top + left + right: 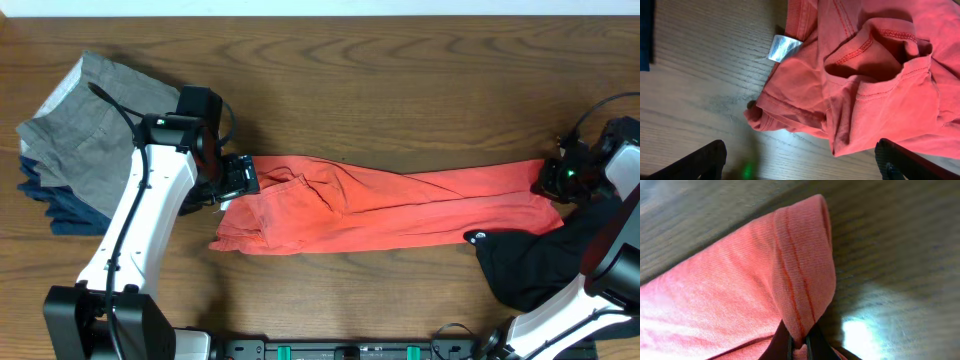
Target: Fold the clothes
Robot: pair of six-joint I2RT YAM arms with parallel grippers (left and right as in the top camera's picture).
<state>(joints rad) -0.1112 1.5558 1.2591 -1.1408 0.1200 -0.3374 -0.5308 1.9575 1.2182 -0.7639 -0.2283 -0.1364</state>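
Observation:
Next, my right gripper moves up, then to the left in the overhead view over the shirt's middle (pixel 428 196) and releases the shirt's hem, since the shirt lies stretched long.
The coral-red T-shirt (pixel 380 205) lies stretched in a long bunched band across the middle of the table. My left gripper (pixel 238 180) is open at its left end; in the left wrist view the collar with a white tag (pixel 782 48) and crumpled red fabric (pixel 875 85) lie ahead of the spread jaws (pixel 800 165), which hold nothing. My right gripper (pixel 552 180) is shut on the shirt's right end, pinching a stitched hem fold (pixel 800 280) between the fingertips (pixel 799 347). A black garment (pixel 525 262) lies at the front right, partly under my right arm.
A pile of grey (pixel 95 135) and dark blue (pixel 70 205) clothes sits at the far left. The wooden tabletop (pixel 400 90) shows behind the shirt.

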